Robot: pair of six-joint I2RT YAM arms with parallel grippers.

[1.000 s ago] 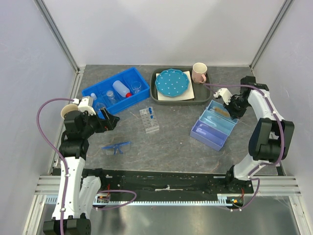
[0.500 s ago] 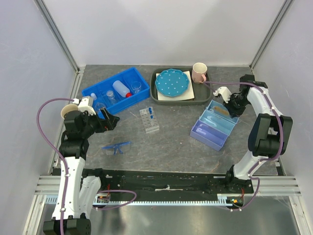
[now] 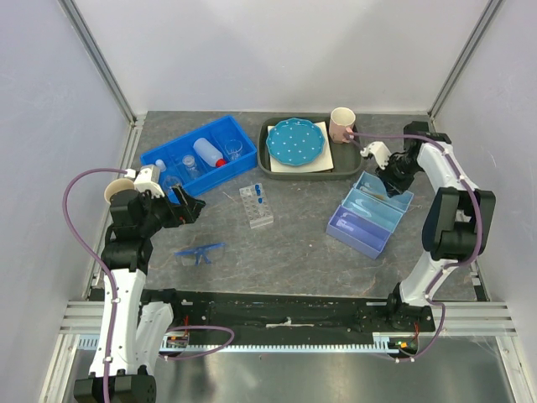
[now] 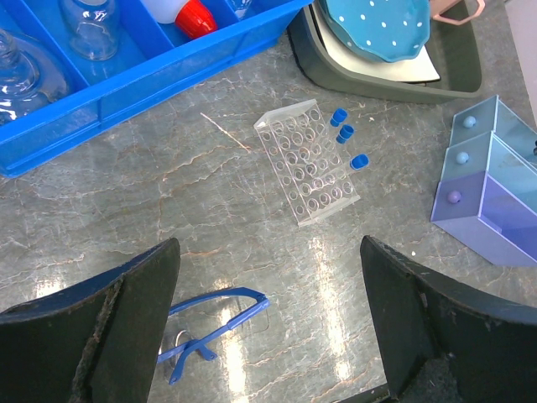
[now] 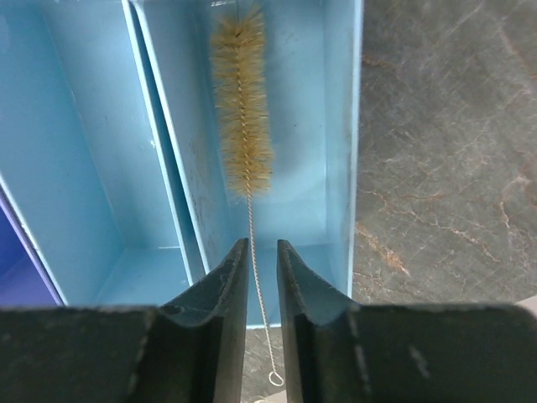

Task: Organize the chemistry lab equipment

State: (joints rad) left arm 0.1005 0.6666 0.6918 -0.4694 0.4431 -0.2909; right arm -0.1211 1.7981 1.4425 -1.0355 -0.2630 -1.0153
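The safety glasses' frame lies slanted on the table, lower than my left gripper's open fingers and closer to my base. My left gripper should next go back and down while it turns, onto the glasses' end away from the test-tube rack.
A blue bin (image 3: 159, 157) at the back left holds the white squeeze bottle with red nozzle (image 3: 207, 154) and small glass beakers (image 3: 233, 149). The test-tube rack (image 3: 256, 206) with blue-capped tubes (image 4: 340, 117) stands mid-table. Blue safety glasses (image 3: 200, 252) lie near the front left, just below my left gripper (image 4: 268, 319), which stands wide open and empty. My right gripper (image 5: 262, 252) hovers over a light-blue compartment box (image 5: 344, 126) where a bristle brush (image 5: 242, 101) lies. Its jaws are slightly apart, the brush's wire handle running loose between them.
A grey tray (image 3: 270, 165) at the back carries a blue dotted plate (image 3: 294, 140) and a pink mug (image 3: 341, 124). A purple box section (image 3: 359, 227) adjoins the light-blue box. A beige mug (image 3: 117, 189) sits by the left arm.
The right gripper's jaws have parted a little from shut, letting go of the brush's wire, and the arm has shifted toward the back. The left arm has not moved.
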